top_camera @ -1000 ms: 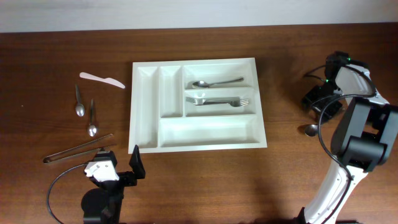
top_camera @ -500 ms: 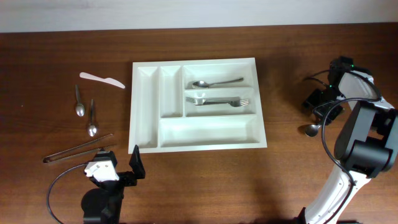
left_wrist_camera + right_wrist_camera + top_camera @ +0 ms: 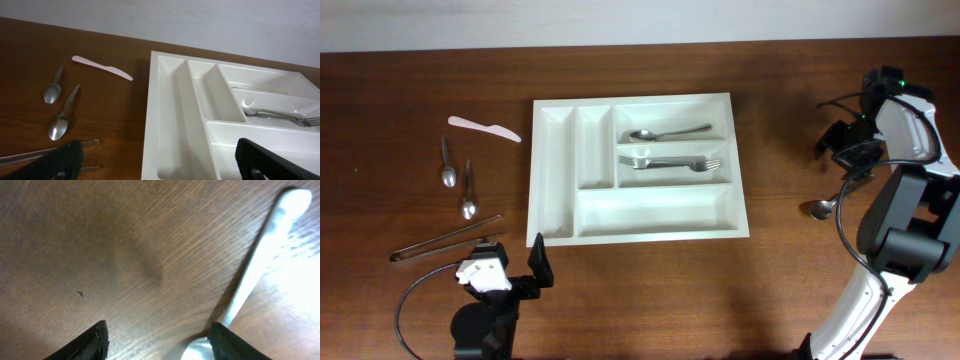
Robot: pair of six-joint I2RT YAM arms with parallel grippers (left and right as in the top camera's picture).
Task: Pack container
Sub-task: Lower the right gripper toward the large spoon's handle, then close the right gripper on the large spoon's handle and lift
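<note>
The metal spoon's handle slants outside the gripper's open fingers. My right gripper needs to turn next and move back and down over the metal spoon's handle near the spoon's bowl [image 3: 838, 197] [image 3: 233, 309].
The white cutlery tray [image 3: 552, 190] lies at the table's middle, with a spoon [image 3: 668, 132] and two forks [image 3: 668, 162] in its two short compartments; the others show bare. It also shows in the left wrist view [image 3: 165, 125]. My left gripper [image 3: 515, 268] is open and empty just off the tray's near left corner, also seen in its own view [image 3: 160, 167]. My right gripper [image 3: 847, 148] is open and empty at the far right, low over the wood [image 3: 157, 347]. A metal spoon [image 3: 820, 208] lies beside it, its handle [image 3: 255, 265] running past the right finger.
Left of the tray lie a white plastic knife [image 3: 483, 127], two metal spoons [image 3: 447, 172] [image 3: 468, 202] and metal tongs [image 3: 445, 240]. In the left wrist view the knife [image 3: 102, 67] and spoons [image 3: 51, 91] [image 3: 60, 125] show too. The right arm's cable loops near the spoon.
My right gripper has moved a little to the right and toward the table's far edge. The spoon by it has stayed put. The left arm has not moved.
</note>
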